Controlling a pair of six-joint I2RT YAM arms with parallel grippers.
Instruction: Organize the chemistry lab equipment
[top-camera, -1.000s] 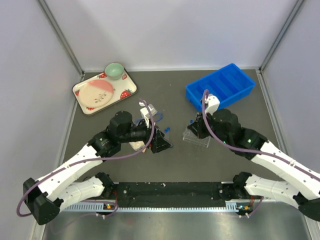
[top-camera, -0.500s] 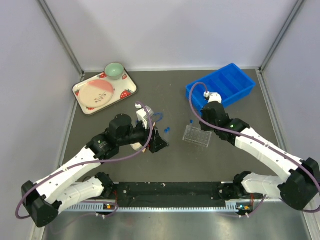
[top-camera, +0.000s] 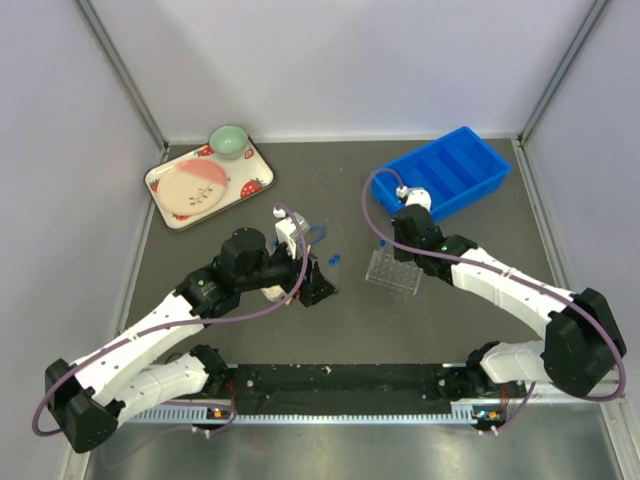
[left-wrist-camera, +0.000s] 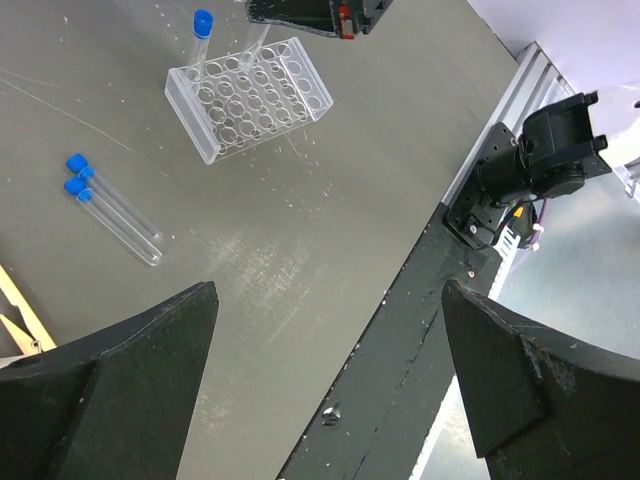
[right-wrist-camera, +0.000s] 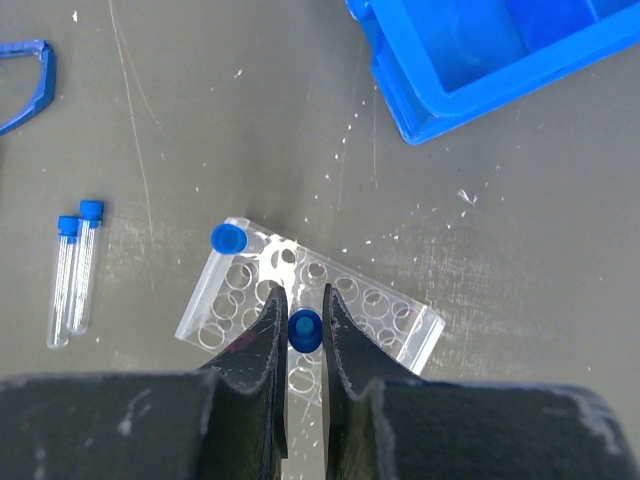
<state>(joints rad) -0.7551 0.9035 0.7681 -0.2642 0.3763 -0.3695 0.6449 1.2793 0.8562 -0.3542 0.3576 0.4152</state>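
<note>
The tube is standing in the corner of the rack, and my right gripper should move down and toward it.
A clear test tube rack lies on the dark table and holds one blue-capped tube in a corner hole. My right gripper is shut on a second blue-capped tube and holds it upright over the middle of the rack. I cannot tell whether its lower end is in a hole. Two more capped tubes lie flat to the left of the rack. From above, the right gripper hangs over the rack. My left gripper is wide open and empty, left of the rack.
A blue compartment bin stands at the back right, close behind the rack. A strawberry-print tray with a plate and a green bowl sits at the back left. Blue goggles lie near the loose tubes. A black rail runs along the front edge.
The right wrist has swung left and back, and now stands over the rack with the tube. The left arm has hardly moved.
</note>
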